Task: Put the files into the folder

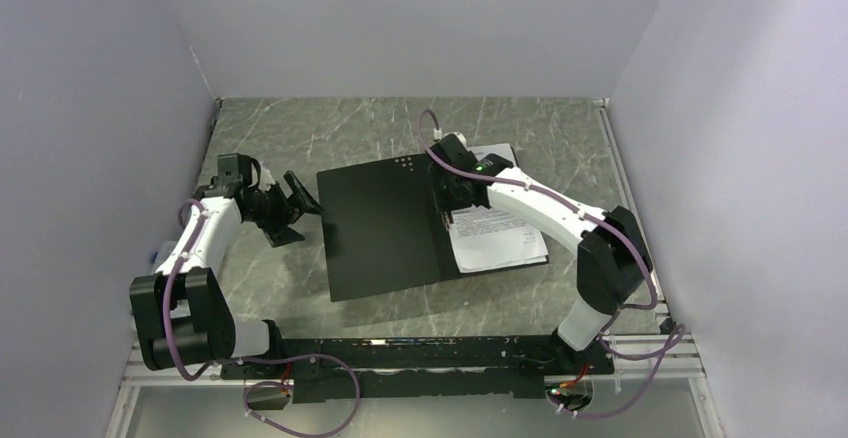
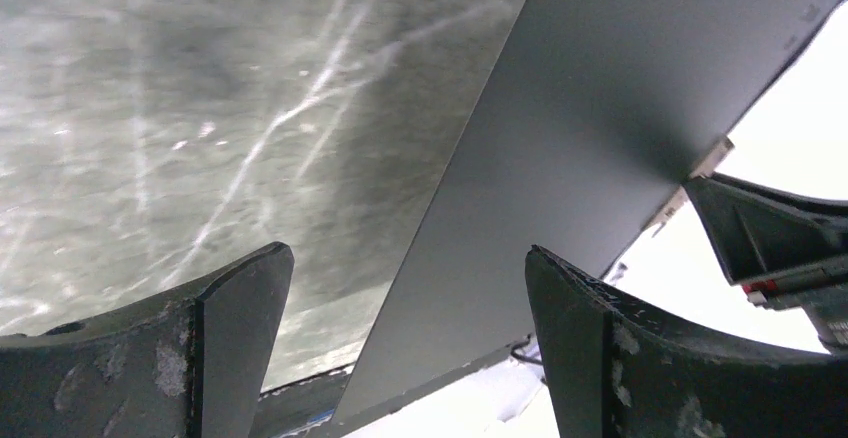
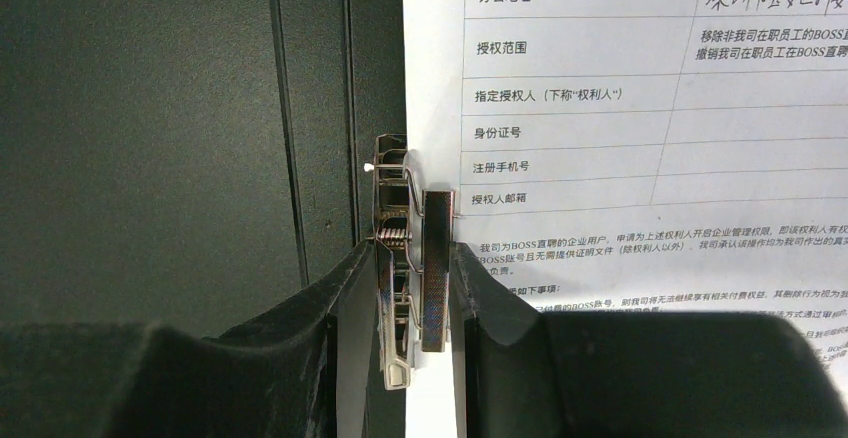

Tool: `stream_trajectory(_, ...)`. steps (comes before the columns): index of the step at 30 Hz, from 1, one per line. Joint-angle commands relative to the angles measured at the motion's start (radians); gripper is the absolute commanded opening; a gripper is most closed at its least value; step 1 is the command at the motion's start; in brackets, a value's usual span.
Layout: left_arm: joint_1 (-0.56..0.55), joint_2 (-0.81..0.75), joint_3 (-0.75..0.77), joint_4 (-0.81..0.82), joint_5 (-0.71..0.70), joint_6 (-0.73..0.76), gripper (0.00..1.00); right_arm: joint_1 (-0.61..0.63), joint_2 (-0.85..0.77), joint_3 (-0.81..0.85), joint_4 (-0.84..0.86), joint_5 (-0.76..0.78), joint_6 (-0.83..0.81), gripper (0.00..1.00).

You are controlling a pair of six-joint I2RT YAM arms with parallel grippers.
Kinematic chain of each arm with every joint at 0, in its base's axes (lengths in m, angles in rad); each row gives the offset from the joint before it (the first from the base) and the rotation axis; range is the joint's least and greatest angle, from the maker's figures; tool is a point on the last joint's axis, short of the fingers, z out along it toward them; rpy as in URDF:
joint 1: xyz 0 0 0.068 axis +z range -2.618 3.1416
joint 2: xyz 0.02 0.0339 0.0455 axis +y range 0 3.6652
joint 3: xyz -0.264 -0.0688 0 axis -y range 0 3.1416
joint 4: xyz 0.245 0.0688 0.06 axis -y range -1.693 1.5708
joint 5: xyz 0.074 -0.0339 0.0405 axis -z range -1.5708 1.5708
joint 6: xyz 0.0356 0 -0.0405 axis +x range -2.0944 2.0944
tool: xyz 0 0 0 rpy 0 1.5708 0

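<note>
My right gripper draws slightly back with the metal clip (image 1: 447,219) (image 3: 436,248) next, as the files' edge already reaches the clip. It then spreads its fingers to release the lever.
The folder (image 1: 385,228) lies open on the marble table, black inside up. The files (image 1: 495,233), white sheets with dense print, lie on its right half. My right gripper (image 1: 447,206) is at the spine; in the right wrist view it (image 3: 412,258) is shut on the folder's metal clip (image 3: 436,248), squeezing its lever at the left edge of the files (image 3: 620,108), with the black folder inside (image 3: 150,138) to the left. My left gripper (image 1: 300,208) is open and empty just off the folder's left edge; in its wrist view it (image 2: 410,338) faces the dark cover (image 2: 560,138).
Grey walls close in the table on the left, back and right. A black rail (image 1: 420,353) with the arm bases runs along the near edge. Purple cables loop off both arms. The right arm's gripper (image 2: 770,243) shows at the right edge of the left wrist view.
</note>
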Motion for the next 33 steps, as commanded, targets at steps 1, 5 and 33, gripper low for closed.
stream_trajectory(1,-0.021,-0.005,-0.040,0.169,0.223,-0.049,0.93,-0.021,-0.081,-0.001,0.051,-0.048,-0.016,0.00)
stream_trajectory(5,-0.037,-0.002,-0.066,0.229,0.308,-0.075,0.93,-0.028,-0.096,0.002,0.053,-0.071,-0.016,0.00)
stream_trajectory(33,-0.037,-0.077,-0.077,0.128,0.488,0.004,0.03,-0.013,-0.080,-0.058,0.093,-0.110,0.038,0.00)
